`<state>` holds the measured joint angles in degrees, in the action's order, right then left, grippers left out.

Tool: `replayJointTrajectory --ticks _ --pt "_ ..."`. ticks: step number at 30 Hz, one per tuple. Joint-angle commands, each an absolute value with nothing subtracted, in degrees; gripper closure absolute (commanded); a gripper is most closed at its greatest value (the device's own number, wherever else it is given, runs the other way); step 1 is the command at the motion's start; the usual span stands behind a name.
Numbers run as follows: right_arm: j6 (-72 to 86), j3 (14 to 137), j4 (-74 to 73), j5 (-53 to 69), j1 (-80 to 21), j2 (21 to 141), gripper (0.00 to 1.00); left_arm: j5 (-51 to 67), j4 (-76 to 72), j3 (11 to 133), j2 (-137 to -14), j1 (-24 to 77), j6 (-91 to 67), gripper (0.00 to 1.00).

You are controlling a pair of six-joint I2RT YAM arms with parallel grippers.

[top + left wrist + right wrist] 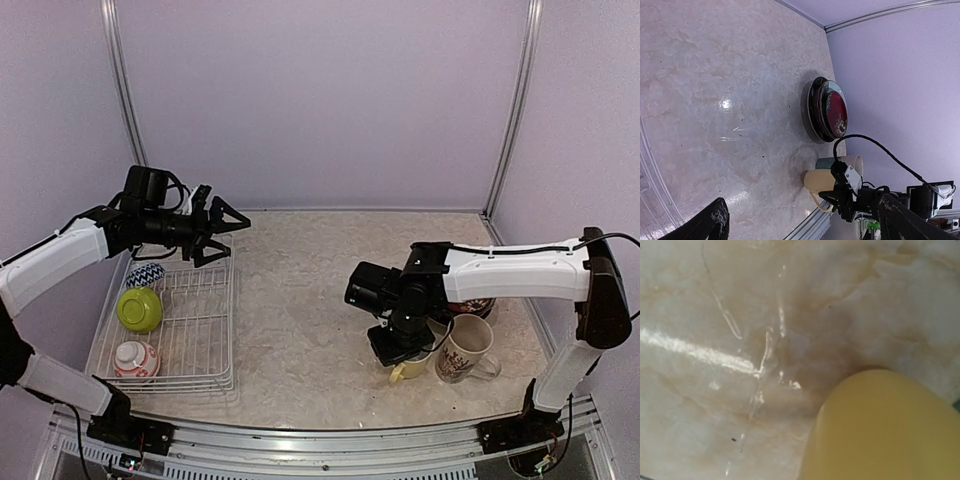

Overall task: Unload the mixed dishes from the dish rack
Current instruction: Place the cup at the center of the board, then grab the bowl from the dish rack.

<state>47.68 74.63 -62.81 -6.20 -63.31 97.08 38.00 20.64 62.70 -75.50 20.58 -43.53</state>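
Observation:
The right gripper eases the upright yellow mug slightly toward the tabletop beside the cream patterned mug next and releases the yellow mug's rim, since that spot is clear.
The white wire dish rack stands at the left and holds a blue-white patterned bowl, a lime-green bowl and a red-white patterned bowl. My left gripper hovers open and empty above the rack's far right corner. At the right, my right gripper is shut on the rim of the yellow mug, which stands upright on the table. The yellow mug fills the lower right of the right wrist view and hides the fingers there. A cream patterned mug stands beside it. Stacked plates, a dark red floral one on top, lie further back.
The left wrist view looks across the marble tabletop to the plates, the yellow mug, the cream mug and the right gripper. A metal rail runs along the near edge. Lilac walls enclose the table.

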Motion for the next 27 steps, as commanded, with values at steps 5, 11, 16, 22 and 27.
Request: replayJointTrajectory --ticks 5,11,16,22,27 --pt "49.60 68.31 -58.11 -5.46 -64.03 94.64 1.00 35.17 28.36 59.96 -73.21 19.44 -41.53 0.01" --pt "50.17 63.29 -52.27 -5.95 -64.11 91.70 0.96 34.80 33.50 57.88 -68.76 19.37 -42.70 0.01" --pt "49.39 63.64 -52.41 -5.86 -64.30 91.40 0.75 29.54 43.10 57.49 -65.50 19.28 -42.80 0.01" --pt "47.63 66.06 -51.06 -8.24 -64.64 87.86 0.43 21.65 53.92 58.73 -62.57 15.99 -43.15 0.01" --pt "45.63 67.46 -49.52 -9.76 -64.67 86.54 0.21 17.32 59.00 61.60 -62.42 9.01 -40.58 0.02"
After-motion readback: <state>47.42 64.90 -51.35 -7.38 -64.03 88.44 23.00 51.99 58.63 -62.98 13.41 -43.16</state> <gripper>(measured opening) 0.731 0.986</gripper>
